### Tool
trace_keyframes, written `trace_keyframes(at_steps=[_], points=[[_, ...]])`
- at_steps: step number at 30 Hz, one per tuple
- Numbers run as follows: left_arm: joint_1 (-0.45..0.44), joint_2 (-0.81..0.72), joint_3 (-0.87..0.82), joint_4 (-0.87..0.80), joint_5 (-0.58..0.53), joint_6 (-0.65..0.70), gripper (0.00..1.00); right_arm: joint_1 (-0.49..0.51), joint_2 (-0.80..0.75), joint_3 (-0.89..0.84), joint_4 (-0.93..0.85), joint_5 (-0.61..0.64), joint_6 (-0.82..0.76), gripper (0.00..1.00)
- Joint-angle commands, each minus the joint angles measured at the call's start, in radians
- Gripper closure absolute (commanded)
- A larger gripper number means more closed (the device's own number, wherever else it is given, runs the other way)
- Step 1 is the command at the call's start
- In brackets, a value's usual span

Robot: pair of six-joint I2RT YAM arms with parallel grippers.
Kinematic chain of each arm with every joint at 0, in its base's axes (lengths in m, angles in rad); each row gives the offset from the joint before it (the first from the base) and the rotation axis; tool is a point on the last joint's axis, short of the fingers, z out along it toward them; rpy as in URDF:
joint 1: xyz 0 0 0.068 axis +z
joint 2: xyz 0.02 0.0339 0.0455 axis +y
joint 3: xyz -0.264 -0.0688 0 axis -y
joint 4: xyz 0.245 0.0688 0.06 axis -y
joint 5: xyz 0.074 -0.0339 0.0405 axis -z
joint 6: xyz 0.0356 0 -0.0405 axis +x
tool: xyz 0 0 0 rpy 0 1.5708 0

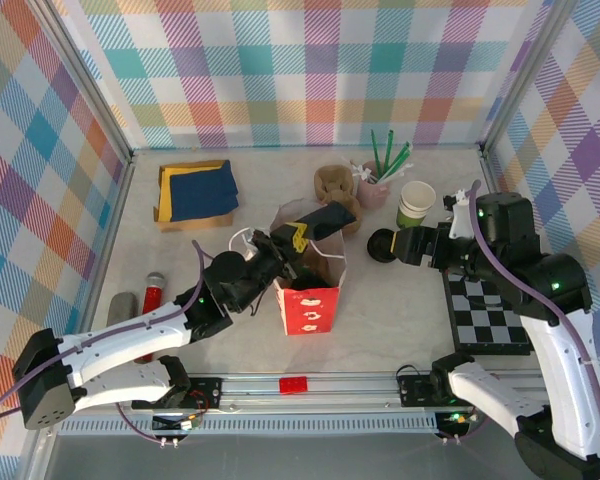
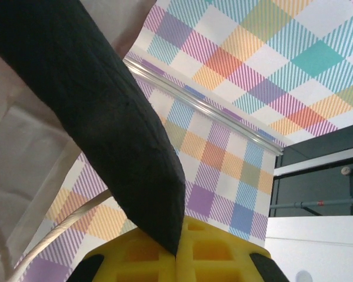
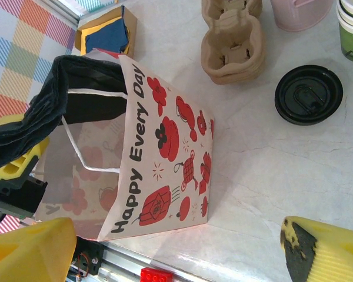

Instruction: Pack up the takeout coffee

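Observation:
The left gripper moves a little toward the blue cloths next and releases the black cloth, since it hangs over the bag's opening.
A loose black cup lid lies right of the paper bag (image 1: 308, 300); from the right wrist view I see its round top. My right gripper (image 1: 405, 243) hangs open just right of it, its yellow fingertips (image 3: 326, 249) wide apart above bare table, short of the lid. My left gripper (image 1: 298, 238) is shut on a black cloth (image 1: 328, 218) held over the bag's open mouth. The left wrist view has its yellow fingers (image 2: 223, 255) pinched on the black cloth (image 2: 106, 117). The bag (image 3: 165, 153) reads "Happy Every Day" with red prints.
A light-green open cup (image 1: 415, 205) stands behind the black lid, beside a pink cup of green straws (image 1: 375, 185) and a brown cardboard carrier (image 1: 332, 185). Blue and yellow cloths in a brown cardboard box (image 1: 195, 192) lie back left. A checkered board (image 1: 485, 315) lies right, a red microphone (image 1: 152, 300) left.

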Motion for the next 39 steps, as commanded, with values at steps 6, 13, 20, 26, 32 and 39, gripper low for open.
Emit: trace_keyframes(at_steps=[6, 13, 20, 26, 32, 39], points=[[0.018, 0.016, -0.015, 0.114, -0.043, -0.118, 1.00, 0.007, -0.003, 0.033, -0.009, -0.005, 0.007, 0.10], [0.029, -0.011, -0.016, 0.078, -0.054, -0.109, 0.99, 0.010, 0.007, 0.024, -0.001, -0.008, 0.005, 0.10], [0.031, -0.014, -0.020, 0.070, -0.064, -0.109, 0.95, 0.011, 0.009, 0.022, 0.008, -0.012, 0.008, 0.10], [0.034, -0.021, -0.024, 0.067, -0.077, -0.104, 0.90, 0.011, 0.004, 0.020, 0.005, -0.008, 0.004, 0.10], [0.035, -0.023, -0.016, 0.067, -0.078, -0.095, 0.88, 0.011, 0.005, 0.017, 0.010, -0.010, 0.006, 0.10], [0.042, -0.032, -0.010, 0.057, -0.086, -0.089, 0.83, 0.011, 0.003, 0.019, 0.007, -0.009, 0.003, 0.10]])
